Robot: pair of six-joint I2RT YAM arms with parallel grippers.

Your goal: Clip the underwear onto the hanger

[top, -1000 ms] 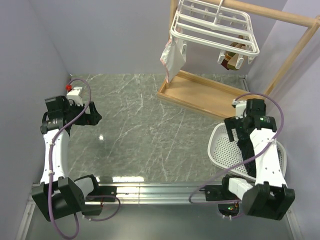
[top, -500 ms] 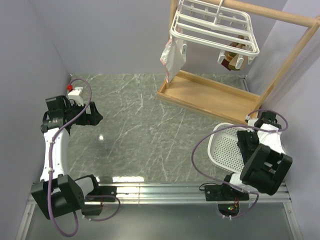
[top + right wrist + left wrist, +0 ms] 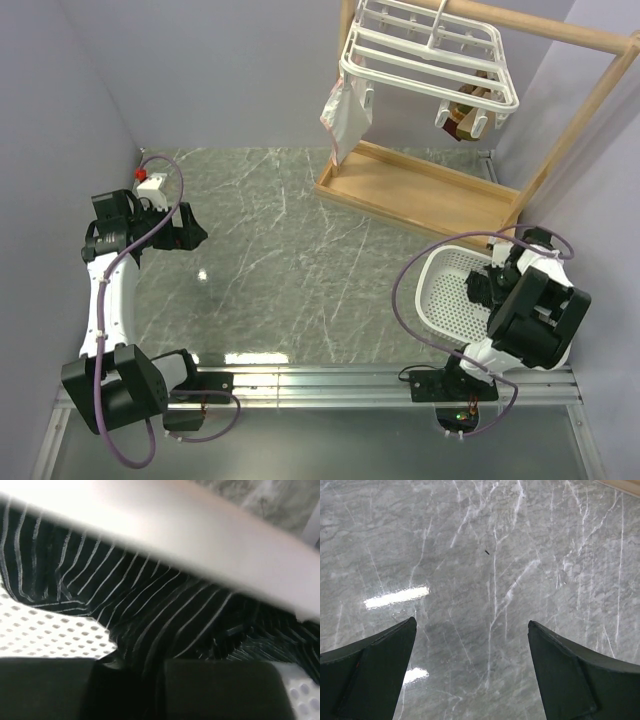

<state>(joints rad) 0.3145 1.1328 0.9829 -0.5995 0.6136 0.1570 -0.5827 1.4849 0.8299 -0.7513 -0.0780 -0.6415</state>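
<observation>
The right gripper lifts the underwear (image 3: 150, 610) out next. Then it lowers it to the left in the top view onto the marble beside the basket (image 3: 445, 300), which is empty.
The underwear (image 3: 150, 610), black fabric with thin pale stripes, lies in the white perforated basket (image 3: 445, 300) at the right. My right gripper (image 3: 145, 667) reaches down into that basket, and its dark fingers (image 3: 220, 685) stand close together with a fold of the fabric pinched between them. From above, the right gripper (image 3: 483, 290) hides most of the cloth. The hanger (image 3: 430, 60), a white barred rack with clips, hangs from the wooden frame at the back. My left gripper (image 3: 471, 630) hovers open over bare marble at the left (image 3: 195, 232).
A whitish pouch with red edging (image 3: 343, 115) and a small brown item (image 3: 462, 115) hang from the rack. The wooden frame's tray base (image 3: 420, 195) sits behind the basket. The basket's blurred rim (image 3: 150, 525) crosses the right wrist view.
The right arm has folded down and back, dipping its gripper into the basket, and its jaws have closed on the striped fabric. The left arm has hardly moved.
</observation>
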